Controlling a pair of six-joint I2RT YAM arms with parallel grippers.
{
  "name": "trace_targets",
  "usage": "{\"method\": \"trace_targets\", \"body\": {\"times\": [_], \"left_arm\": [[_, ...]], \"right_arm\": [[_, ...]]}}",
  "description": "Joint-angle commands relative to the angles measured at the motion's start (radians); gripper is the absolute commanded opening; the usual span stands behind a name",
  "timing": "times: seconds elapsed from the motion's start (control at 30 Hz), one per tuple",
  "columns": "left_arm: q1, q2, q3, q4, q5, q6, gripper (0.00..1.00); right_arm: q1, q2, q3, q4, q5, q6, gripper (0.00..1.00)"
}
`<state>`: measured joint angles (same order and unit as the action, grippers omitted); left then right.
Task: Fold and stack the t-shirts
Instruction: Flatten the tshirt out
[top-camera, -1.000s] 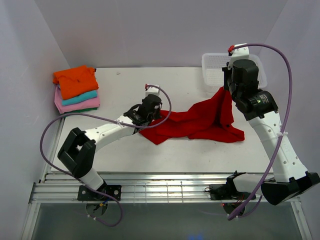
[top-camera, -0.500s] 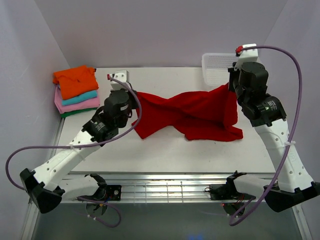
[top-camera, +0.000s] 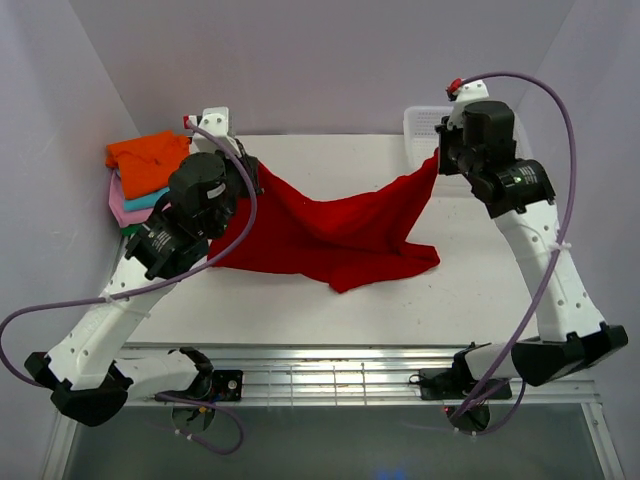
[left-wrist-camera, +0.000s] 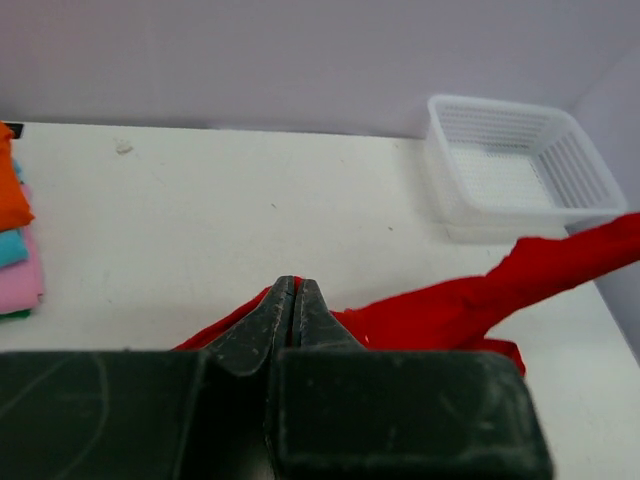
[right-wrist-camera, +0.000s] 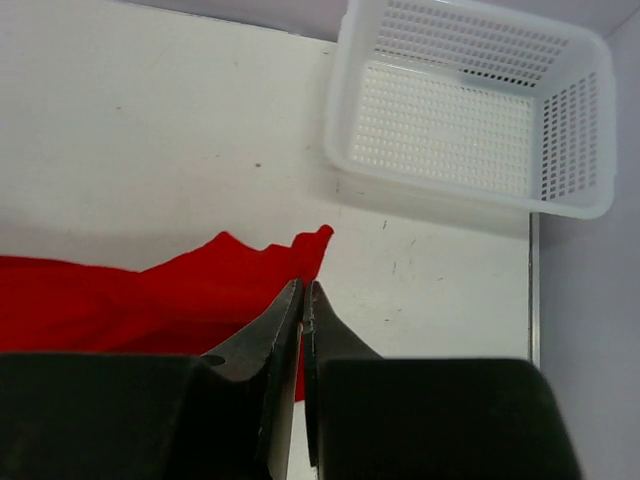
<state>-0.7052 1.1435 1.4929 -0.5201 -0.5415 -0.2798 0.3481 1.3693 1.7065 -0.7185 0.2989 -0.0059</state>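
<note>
My left gripper is high above the tabletop, and the shirt sags in folds. It should lift, then come down and back to release the shirt on the table.
A bright red t-shirt (top-camera: 330, 232) hangs stretched between my two grippers above the white table, its lower part sagging onto the table. My left gripper (top-camera: 248, 172) is shut on the shirt's left end; in the left wrist view its jaws (left-wrist-camera: 296, 290) pinch red cloth (left-wrist-camera: 470, 305). My right gripper (top-camera: 437, 158) is shut on the right end; in the right wrist view its jaws (right-wrist-camera: 303, 293) pinch the red cloth (right-wrist-camera: 150, 295). A folded stack of t-shirts (top-camera: 150, 180), orange on top, then teal, pink and dark green, lies at the far left.
A white plastic mesh basket (top-camera: 430, 135) stands at the back right, right behind my right gripper; it also shows in the right wrist view (right-wrist-camera: 470, 110) and the left wrist view (left-wrist-camera: 515, 165). Walls close the table on three sides.
Both grippers now hold the red shirt's ends off the table. My left arm swung up and back to the left, toward the stack, pulling the shirt taut. The right gripper stayed at about the same height and shifted slightly left.
</note>
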Motion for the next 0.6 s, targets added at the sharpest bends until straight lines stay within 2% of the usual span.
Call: {"method": "trace_targets", "body": {"times": [0.0,0.03,0.17,0.37,0.57], "left_arm": [[0.001,-0.111,0.073,-0.113,0.210,-0.061,0.00],[0.001,-0.128,0.087,-0.135,0.285,-0.073,0.00],[0.000,-0.203,0.165,-0.155,0.440,-0.143,0.00],[0.000,-0.257,0.309,-0.176,0.612,-0.208,0.00],[0.001,-0.292,0.331,-0.176,0.667,-0.266,0.00]], "right_arm": [[0.000,-0.163,0.151,-0.083,-0.148,0.034,0.08],[0.002,-0.191,0.180,-0.105,-0.170,0.034,0.08],[0.000,-0.254,0.323,-0.174,-0.285,0.049,0.08],[0.000,-0.348,0.413,-0.138,-0.464,0.106,0.08],[0.000,-0.377,0.438,-0.122,-0.503,0.126,0.08]]}}
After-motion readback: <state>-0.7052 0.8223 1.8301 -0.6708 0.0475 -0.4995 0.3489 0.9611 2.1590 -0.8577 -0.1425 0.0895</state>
